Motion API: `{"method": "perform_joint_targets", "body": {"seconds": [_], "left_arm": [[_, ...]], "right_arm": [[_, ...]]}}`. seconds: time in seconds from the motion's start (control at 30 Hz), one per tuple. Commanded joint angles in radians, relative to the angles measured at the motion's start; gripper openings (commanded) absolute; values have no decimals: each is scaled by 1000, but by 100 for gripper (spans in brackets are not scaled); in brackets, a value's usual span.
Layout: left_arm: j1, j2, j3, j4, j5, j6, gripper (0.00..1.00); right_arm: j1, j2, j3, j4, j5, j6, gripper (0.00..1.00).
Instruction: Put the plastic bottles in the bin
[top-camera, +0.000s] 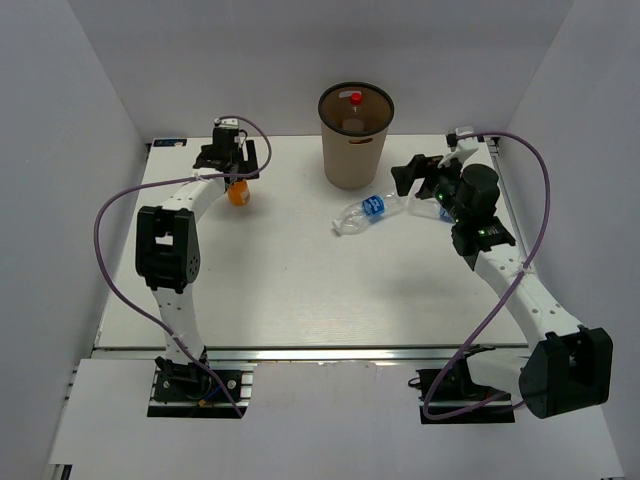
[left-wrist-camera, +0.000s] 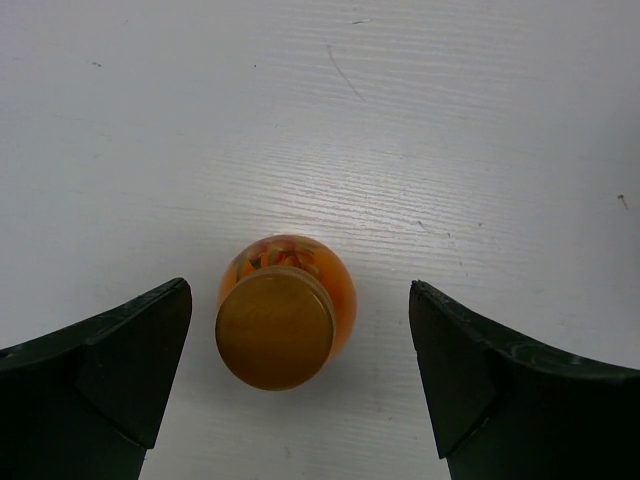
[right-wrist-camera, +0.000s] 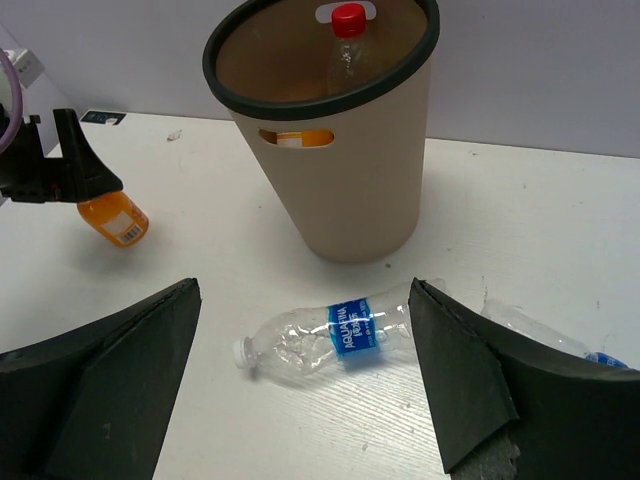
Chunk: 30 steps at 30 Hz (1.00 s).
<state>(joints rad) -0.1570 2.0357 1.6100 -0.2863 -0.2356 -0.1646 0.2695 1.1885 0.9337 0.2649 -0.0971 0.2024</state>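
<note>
The robot's left hand is going to lower its open fingers past the cap of the short orange juice bottle (top-camera: 238, 192) below it and then close them around the bottle's body.
A short orange juice bottle (left-wrist-camera: 285, 310) stands cap-up on the white table, between the wide-apart fingers of my open left gripper (left-wrist-camera: 300, 335), nearer the left finger and touching neither. From above, that gripper (top-camera: 236, 176) hangs over the orange bottle (top-camera: 238, 192) at the back left. A clear bottle with a blue label (right-wrist-camera: 335, 338) lies on its side in front of the tan bin (right-wrist-camera: 340, 190). My open right gripper (right-wrist-camera: 305, 300) hovers over it, empty. A second clear bottle (right-wrist-camera: 535, 330) lies partly hidden behind the right finger. The bin holds a red-capped bottle (right-wrist-camera: 348, 25), and something orange (right-wrist-camera: 300, 138) shows through its slot.
The bin (top-camera: 355, 150) stands at the back middle of the table, close to the rear wall. White walls close in the table on the left, right and back. Purple cables loop off both arms.
</note>
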Motion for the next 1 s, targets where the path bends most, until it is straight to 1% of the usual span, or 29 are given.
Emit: {"method": "perform_joint_targets", "body": {"seconds": [0.0, 0.17, 0.23, 0.33, 0.37, 0.47, 0.5, 0.53, 0.6, 0.63, 0.67, 0.73, 0.77, 0.83, 0.87, 0.93, 0.97], "left_arm": [[4, 18, 34, -19, 18, -3, 98], [4, 44, 28, -39, -2, -15, 98], [4, 43, 13, -31, 10, -23, 97], [4, 50, 8, -28, 18, -24, 92], [4, 58, 28, -46, 18, -26, 81], [4, 69, 65, -77, 30, -21, 56], [4, 64, 67, -76, 42, -21, 41], [4, 57, 67, -74, 51, -18, 36], [4, 18, 64, -60, 85, -15, 28], [4, 2, 61, -53, 105, -18, 28], [4, -40, 60, -39, 157, -22, 28], [4, -90, 47, 1, 231, -55, 26], [2, -142, 39, 65, 369, -74, 22], [1, -184, 4, 166, 514, -139, 15], [-7, -199, 4, 249, 604, -157, 15], [-18, -235, 28, 332, 610, -197, 11], [-22, -249, 40, 354, 620, -222, 11]], "right_arm": [[-3, -7, -3, 30, 16, 5, 89], [-1, -16, -10, 19, 33, 5, 89], [-1, -23, -18, 19, 40, 5, 89], [-1, -33, -26, 14, 53, 5, 89], [-1, -38, -27, 13, 56, 5, 89], [-1, -56, -38, 13, 71, 5, 89], [-1, -62, -42, 11, 82, 6, 89], [-1, -64, -45, 10, 86, 6, 90], [-3, -79, -53, 7, 92, 5, 89], [-3, -84, -58, 7, 111, 8, 89], [-1, -95, -68, 2, 132, 11, 89], [-1, -107, -84, 0, 177, 18, 89], [-3, -116, -110, 13, 191, 28, 89], [-12, -118, -143, 40, 203, 38, 89], [-16, -113, -166, 51, 201, 57, 89], [-32, -107, -171, 40, 186, 66, 90], [-38, -102, -176, 33, 182, 72, 89]]}}
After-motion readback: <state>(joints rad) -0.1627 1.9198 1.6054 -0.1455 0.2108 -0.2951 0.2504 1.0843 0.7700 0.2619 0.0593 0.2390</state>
